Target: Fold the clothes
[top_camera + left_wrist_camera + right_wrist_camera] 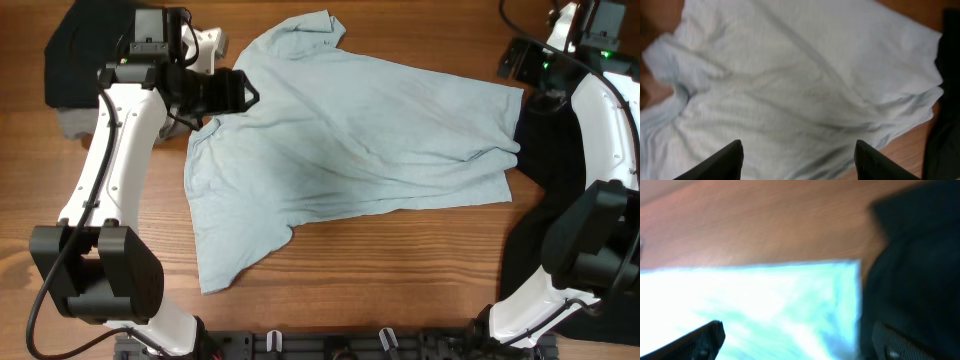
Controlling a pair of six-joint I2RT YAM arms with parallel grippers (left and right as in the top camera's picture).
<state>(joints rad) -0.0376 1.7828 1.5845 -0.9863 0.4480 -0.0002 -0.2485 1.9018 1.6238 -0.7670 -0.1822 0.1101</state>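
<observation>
My right gripper moves back and lowers onto the near corner of the t-shirt's hem point(506, 196) next, since that corner lies below it and closer to my base.
The light blue t-shirt point(360, 140) lies spread out and wrinkled on the wooden table, with one sleeve at the top point(300, 35) and one at the lower left point(235, 255). My left gripper point(244, 94) is open and empty, hovering over the shirt's upper left edge. In the left wrist view the shirt point(805, 85) fills the frame between the spread fingers point(797, 161). My right gripper point(514, 60) is open and empty above the shirt's far right corner. The right wrist view is blurred and shows that corner point(770, 305) between the fingers point(800, 341).
A large black garment point(552, 160) lies along the right side under the right arm, touching the shirt's right edge; it also shows in the right wrist view point(920, 265). Folded black and grey garments point(72, 70) sit at the far left corner. Bare wood point(400, 280) shows in front.
</observation>
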